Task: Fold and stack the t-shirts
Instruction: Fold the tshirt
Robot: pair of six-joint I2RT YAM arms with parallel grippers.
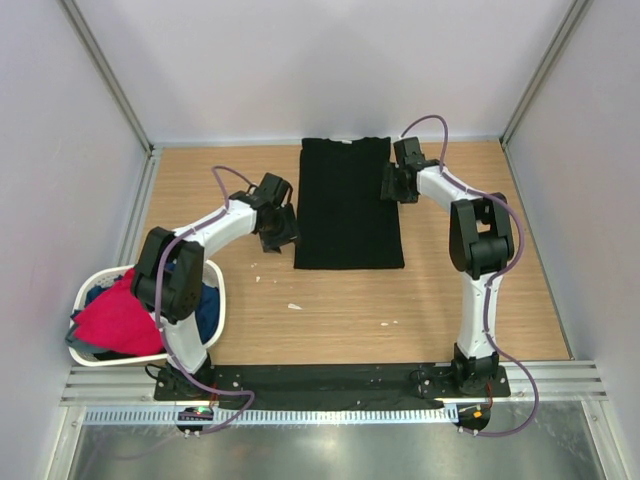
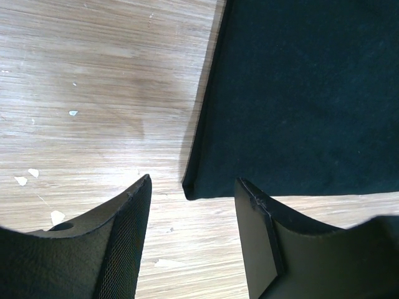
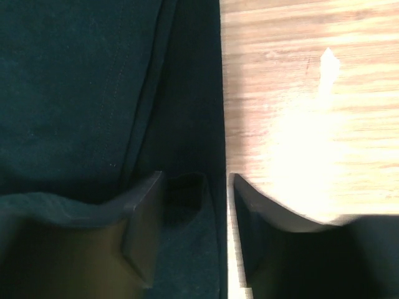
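The robot's right gripper will next move back along the black shirt's edge onto the shirt's near corner farthest from the basket, because that corner is back from the gripper.
A black t-shirt lies flat on the wooden table, folded into a long narrow rectangle with its neck at the far end. My left gripper hovers open by the shirt's near-left corner. In the left wrist view that corner sits just ahead of the gap between the open fingers, with nothing held. My right gripper is at the shirt's right edge. In the right wrist view its jaws stand apart astride that edge, and the cloth is not pinched. A red t-shirt and a blue one lie bunched in a basket.
The white oval basket stands at the near left beside the left arm's base. Small white scraps lie on the wood in front of the black shirt. Grey walls close in the table on three sides, and a metal rail runs along the near edge.
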